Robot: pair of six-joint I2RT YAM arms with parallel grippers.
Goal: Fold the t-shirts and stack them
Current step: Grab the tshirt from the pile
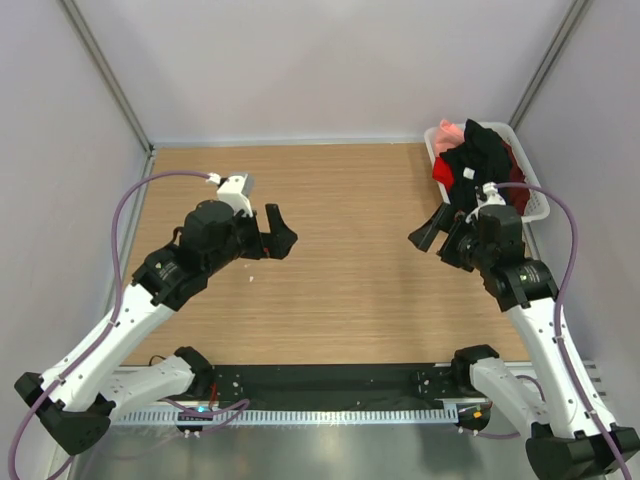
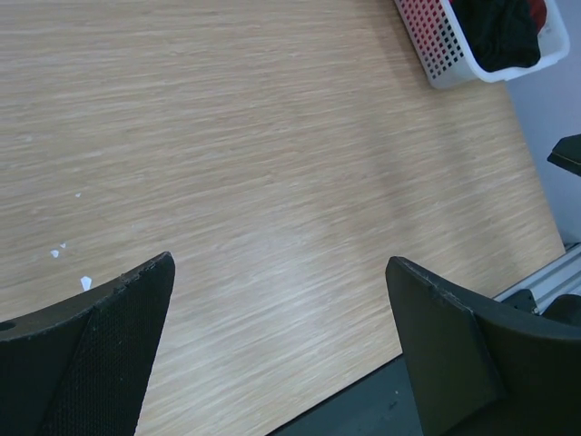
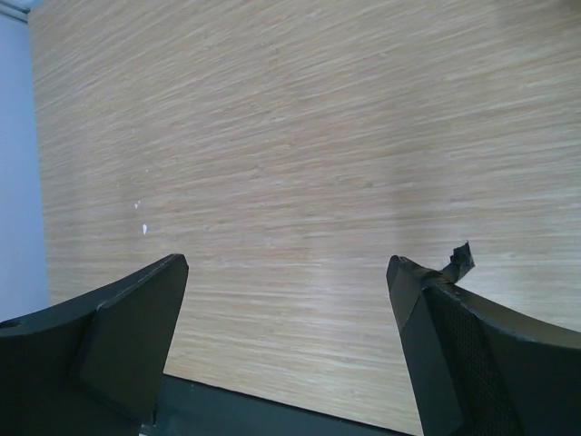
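The right gripper moves away from my base over the white basket [image 1: 536, 196] next, then down onto the black shirt [image 1: 480, 150].
The t-shirts lie bundled in a white basket [image 1: 536, 196] at the back right. A black shirt [image 1: 480, 150] lies on top, a red one [image 1: 444, 173] shows under it and a salmon-pink one [image 1: 448, 130] sticks out at the far end. The black shirt also shows in the left wrist view [image 2: 499, 32]. My left gripper [image 1: 283, 238] is open and empty above the bare left part of the table; it also shows in its own wrist view [image 2: 280, 262]. My right gripper [image 1: 428, 230] is open and empty just left of the basket, over bare wood in its own wrist view [image 3: 287, 262].
The wooden table [image 1: 340, 200] is walled by pale panels on three sides. A few white specks [image 1: 250, 278] lie near the left gripper. A black strip [image 1: 330, 380] and the arm bases run along the near edge.
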